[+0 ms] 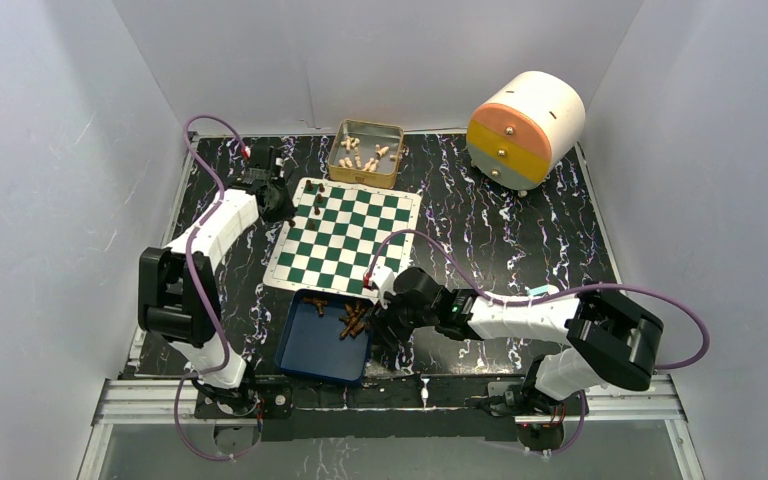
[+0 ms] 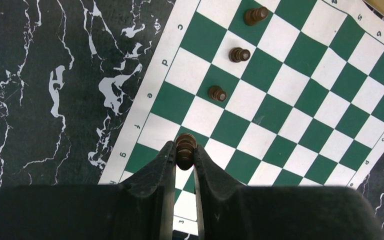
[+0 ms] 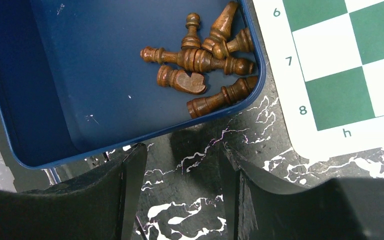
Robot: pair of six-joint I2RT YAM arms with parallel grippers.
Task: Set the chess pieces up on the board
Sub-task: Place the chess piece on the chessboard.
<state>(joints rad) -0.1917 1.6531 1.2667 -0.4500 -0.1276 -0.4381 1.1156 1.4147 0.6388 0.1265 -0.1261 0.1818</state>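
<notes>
The empty green square beside the c is outward of and below my left gripper. My left gripper should next carry the piece outward, lower and release it there.
The green-and-white board lies mid-table. Five dark-brown chess pieces stand on it near its far left edge. My left gripper is shut on another dark-brown piece, held over the board's left edge. In the top view this gripper sits at the board's far left corner. Several more dark-brown pieces lie heaped in the blue tray's corner. My right gripper stands open over the marble beside the tray, with nothing between its fingers.
A gold tin with cream pieces sits behind the board. A round white drawer unit stands at the back right. The blue tray lies against the board's near edge, and white walls close in three sides.
</notes>
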